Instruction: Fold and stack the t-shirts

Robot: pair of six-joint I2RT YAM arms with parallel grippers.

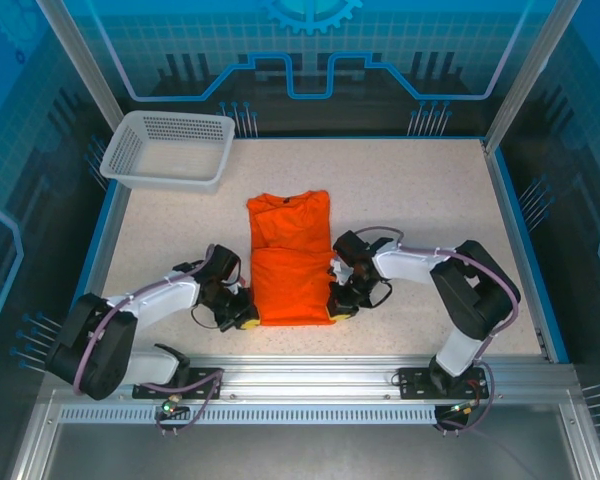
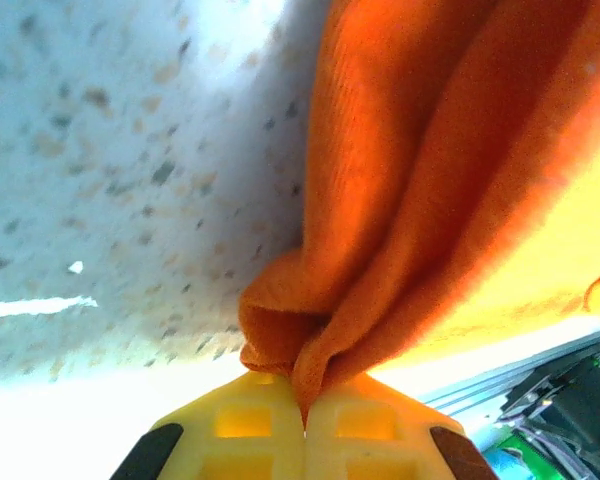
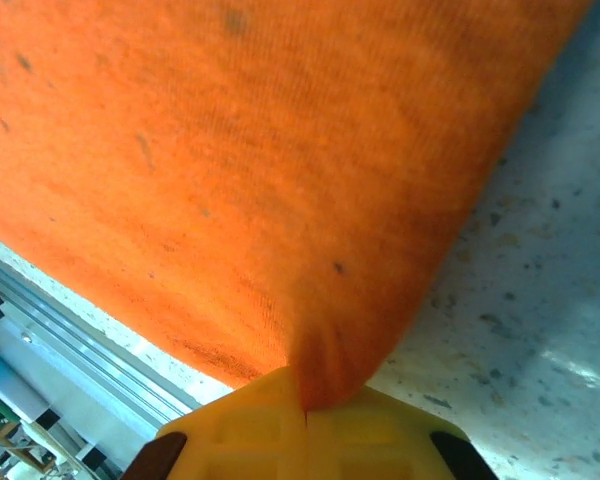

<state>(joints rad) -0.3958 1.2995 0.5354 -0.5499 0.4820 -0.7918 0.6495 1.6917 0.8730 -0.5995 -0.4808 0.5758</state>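
Observation:
The left gripper rises next and carries the orange t-shirt's bunched fold outward onto the collar-end corner nearer the basket, letting go there, since the t-shirt still lies long.
An orange t-shirt lies folded into a long narrow strip in the middle of the speckled table, collar end toward the back. My left gripper sits at its near left corner, and its yellow jaws are shut on a bunched fold of the orange cloth. At the near right corner my right gripper is likewise shut, pinching the shirt's edge between its yellow jaws. Both corners rest low, at the table surface.
A white mesh basket stands at the back left of the table. The metal rail with the arm bases runs just in front of the shirt's near edge. Blue walls border the sides.

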